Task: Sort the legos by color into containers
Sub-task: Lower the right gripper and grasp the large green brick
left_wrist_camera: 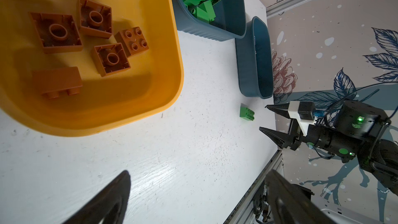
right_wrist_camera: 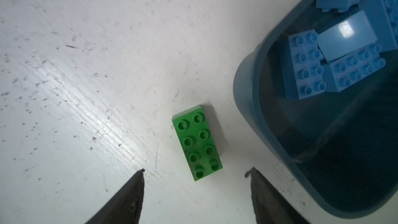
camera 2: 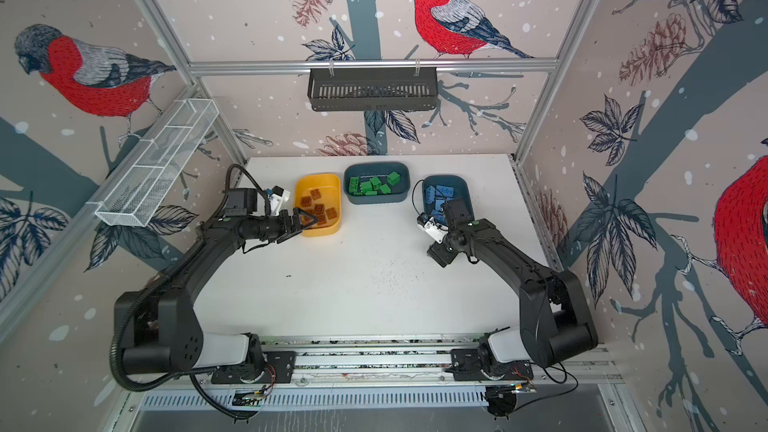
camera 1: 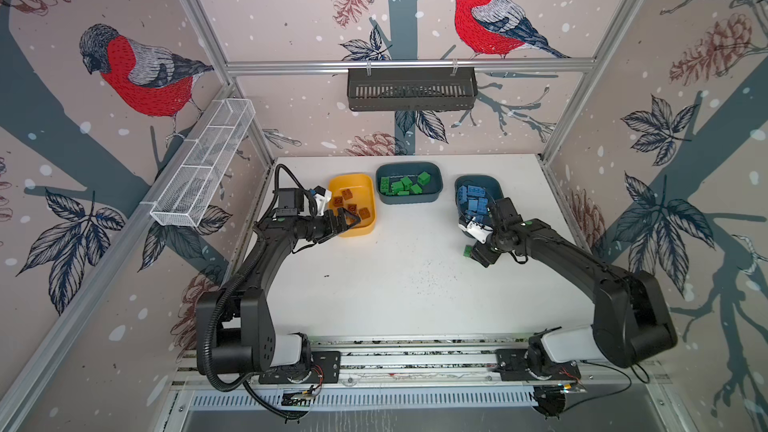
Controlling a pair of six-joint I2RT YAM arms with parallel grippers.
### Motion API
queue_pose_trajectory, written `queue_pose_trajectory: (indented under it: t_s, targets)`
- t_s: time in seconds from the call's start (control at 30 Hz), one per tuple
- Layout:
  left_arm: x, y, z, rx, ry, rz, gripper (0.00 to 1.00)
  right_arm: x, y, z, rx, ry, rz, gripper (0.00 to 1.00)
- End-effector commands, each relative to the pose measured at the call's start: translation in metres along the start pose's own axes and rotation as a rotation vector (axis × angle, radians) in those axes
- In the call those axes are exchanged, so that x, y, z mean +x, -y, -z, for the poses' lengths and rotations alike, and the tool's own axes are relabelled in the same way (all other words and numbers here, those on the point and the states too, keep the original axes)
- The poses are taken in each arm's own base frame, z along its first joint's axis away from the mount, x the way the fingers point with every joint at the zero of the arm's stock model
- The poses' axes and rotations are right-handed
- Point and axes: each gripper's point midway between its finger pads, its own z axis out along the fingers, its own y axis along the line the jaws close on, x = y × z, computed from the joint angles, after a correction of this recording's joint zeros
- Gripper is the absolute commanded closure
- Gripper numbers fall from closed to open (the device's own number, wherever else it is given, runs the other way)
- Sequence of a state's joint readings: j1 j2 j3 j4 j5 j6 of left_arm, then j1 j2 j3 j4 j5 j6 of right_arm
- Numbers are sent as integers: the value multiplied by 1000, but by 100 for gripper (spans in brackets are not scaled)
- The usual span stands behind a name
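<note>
The open fingers already hang astride the near end of the green lego (right_wrist_camera: 202, 161), so my right gripper lowers onto it next and closes across its sides.
One green lego (right_wrist_camera: 197, 143) lies studs-up on the white table, just off the corner of a teal tub (right_wrist_camera: 247, 95) that holds several light blue legos (right_wrist_camera: 305, 67). My right gripper (right_wrist_camera: 196, 170) hangs over it, open, its fingertips on either side of the brick's near end and apart from it. In a top view the brick (camera 1: 468, 251) peeks out beside that gripper. The yellow tub (camera 1: 365, 184) holds several brown-orange legos (camera 1: 347, 194). The middle teal tub (camera 1: 409, 200) holds several green legos (camera 1: 405, 184). My left gripper (left_wrist_camera: 199, 172) is open and empty at the yellow tub's near edge.
A white wire mesh tray (camera 1: 203, 168) hangs on the left wall. A dark slotted basket (camera 1: 411, 89) hangs on the back rail. The three tubs stand in a row across the back of the table (camera 1: 395, 284).
</note>
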State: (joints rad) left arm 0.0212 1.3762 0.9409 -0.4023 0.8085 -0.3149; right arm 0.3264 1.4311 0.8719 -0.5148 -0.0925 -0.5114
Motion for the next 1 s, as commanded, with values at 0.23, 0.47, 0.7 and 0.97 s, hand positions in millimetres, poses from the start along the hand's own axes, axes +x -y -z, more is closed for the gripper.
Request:
queue_pose_trajectory:
  t_s: [0.23,0.47,0.7,0.97]
  targets:
    - [-5,2,-1,7,19,-14,3,14,3,-27,-12,-79,14,27]
    - [-1,-4,-4,-10,6,-9,3,12,5,-39,-21,-98,24,32]
    - [-1,-5,-5,-10,5,-10,3,8,0,-50,-68,-101,24,49]
    - [1,-7,-7,-15,-1,-8,3,6,-6,-53,-106,-113,17,72]
